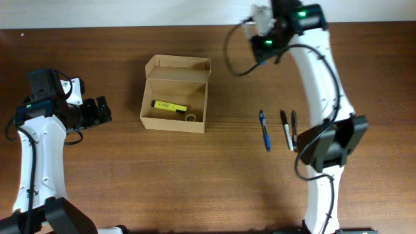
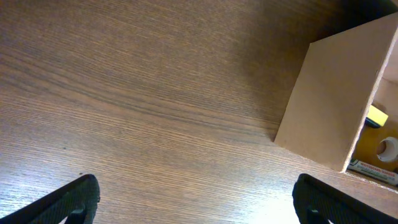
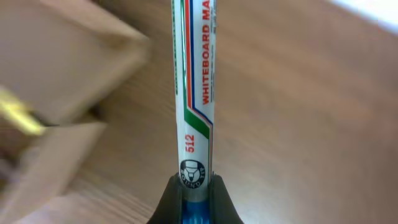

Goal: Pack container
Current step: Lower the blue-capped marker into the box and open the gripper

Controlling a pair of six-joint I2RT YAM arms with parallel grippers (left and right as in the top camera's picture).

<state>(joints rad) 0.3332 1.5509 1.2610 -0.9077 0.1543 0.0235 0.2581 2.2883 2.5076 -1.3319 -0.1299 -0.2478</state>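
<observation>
The bottom of the box has room beside the yellow highlighter [image 1: 169,106], so my right gripper will next move back across to the box [image 2: 329,106], then turn and lower the marker there.
The container [image 1: 175,94] is a tan cardboard box with its lid flap open at the back, left of the table's centre. Inside lie a yellow highlighter [image 1: 169,106] and a small tape roll [image 1: 190,117]. My right gripper [image 1: 261,27] is raised at the far side, right of the box, shut on a white whiteboard marker [image 3: 194,93] that stands straight out between its fingers [image 3: 168,199]. The box shows blurred at the left of the right wrist view [image 3: 56,74]. My left gripper [image 1: 97,112] is open and empty, left of the box [image 2: 329,106].
A blue pen [image 1: 265,130], a white marker with a black cap and a black pen [image 1: 286,129] lie side by side on the wooden table right of the box, next to the right arm's elbow [image 1: 331,143]. Bare wood lies between box and pens.
</observation>
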